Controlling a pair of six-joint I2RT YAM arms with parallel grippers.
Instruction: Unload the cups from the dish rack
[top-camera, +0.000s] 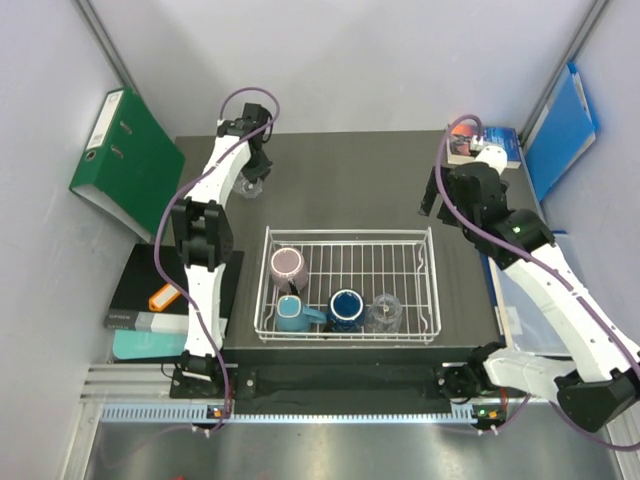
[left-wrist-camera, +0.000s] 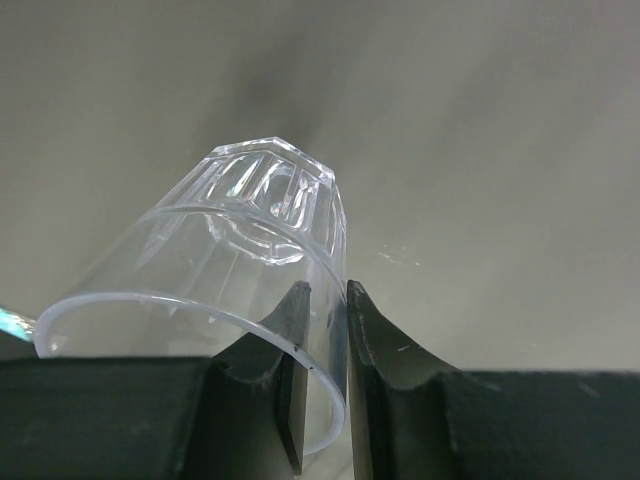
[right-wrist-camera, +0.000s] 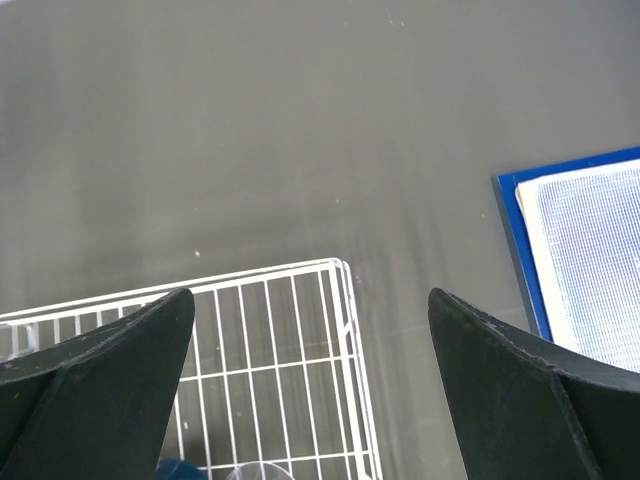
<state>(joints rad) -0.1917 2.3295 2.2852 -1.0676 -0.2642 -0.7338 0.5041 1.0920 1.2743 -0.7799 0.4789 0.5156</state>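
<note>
My left gripper will next move back and down to the table (top-camera: 252, 217) beside the rack's far corner by the pink mug (top-camera: 288, 266) and let go of the second clear tumbler's side, because that spot is bare.
The white wire dish rack (top-camera: 420, 285) sits at the near middle of the dark table. In it stand a pale pink mug (top-camera: 288, 266), a teal handled mug (top-camera: 292, 314), a navy mug (top-camera: 346, 308) and a clear tumbler (top-camera: 384, 312). My left gripper (top-camera: 252, 178) is at the far left of the table, shut on the wall of a second clear tumbler (left-wrist-camera: 250, 220), one finger inside and one outside (left-wrist-camera: 328, 290). My right gripper (top-camera: 430, 200) is open and empty above the rack's far right corner (right-wrist-camera: 338, 270), its jaws wide apart (right-wrist-camera: 310, 292).
A green binder (top-camera: 125, 160) leans at the far left. Black notebooks and an orange item (top-camera: 150, 290) lie on the table, left of the rack. A book (top-camera: 490, 150) and a blue folder (top-camera: 562, 130) are at the far right; a blue-edged pad (right-wrist-camera: 590, 250) lies right of the rack.
</note>
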